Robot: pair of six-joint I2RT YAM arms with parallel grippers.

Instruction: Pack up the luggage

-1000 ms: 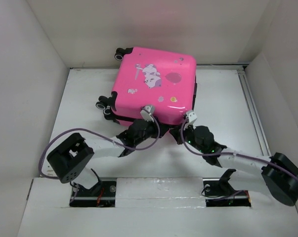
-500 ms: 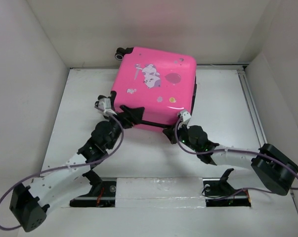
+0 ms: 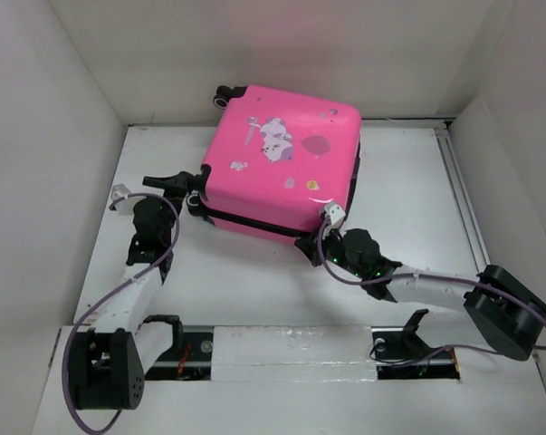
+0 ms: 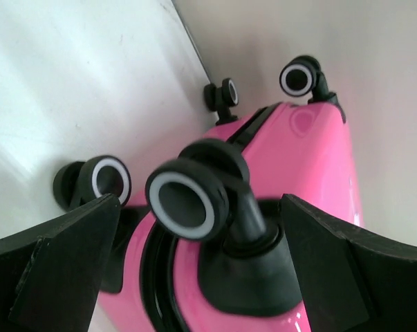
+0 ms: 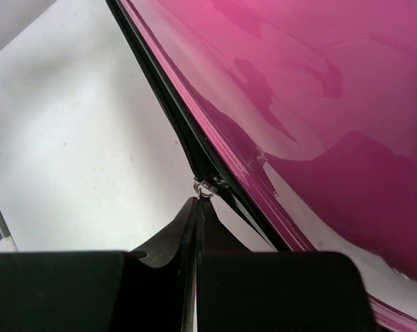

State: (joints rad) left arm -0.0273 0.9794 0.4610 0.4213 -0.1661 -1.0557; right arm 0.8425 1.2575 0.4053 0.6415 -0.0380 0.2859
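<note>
My left gripper should move gently to the right in the top view, with its fingers on both sides of the black wheel (image 3: pixel 196 181) (image 4: pixel 188 199), and close, because the wheel sticks out from the luggage there.
The luggage (image 3: pixel 282 163), a hot-pink hard-shell case with cartoon stickers, lies flat and closed at the back of the table. My left gripper (image 3: pixel 184 190) is open at its left end. In the left wrist view its fingers (image 4: pixel 63 256) stand wide either side of a black wheel (image 4: pixel 187 196) without touching it, the pink shell (image 4: pixel 319 159) behind. My right gripper (image 3: pixel 306 245) is at the case's near edge. In the right wrist view it (image 5: pixel 196 202) is shut on the small metal zipper pull (image 5: pixel 205 188) on the black zipper track (image 5: pixel 173 124).
White walls enclose the table on the left, back and right. A metal rail (image 3: pixel 458 199) runs along the right side. More black wheels (image 4: pixel 110 181) (image 4: pixel 298 77) stick out of the case's left end, close to the back wall. Both arm bases sit at the near edge.
My left arm swung left from the case's near edge to its wheel end, and its gripper opened. My right gripper stayed shut and slid a little left along the near edge.
</note>
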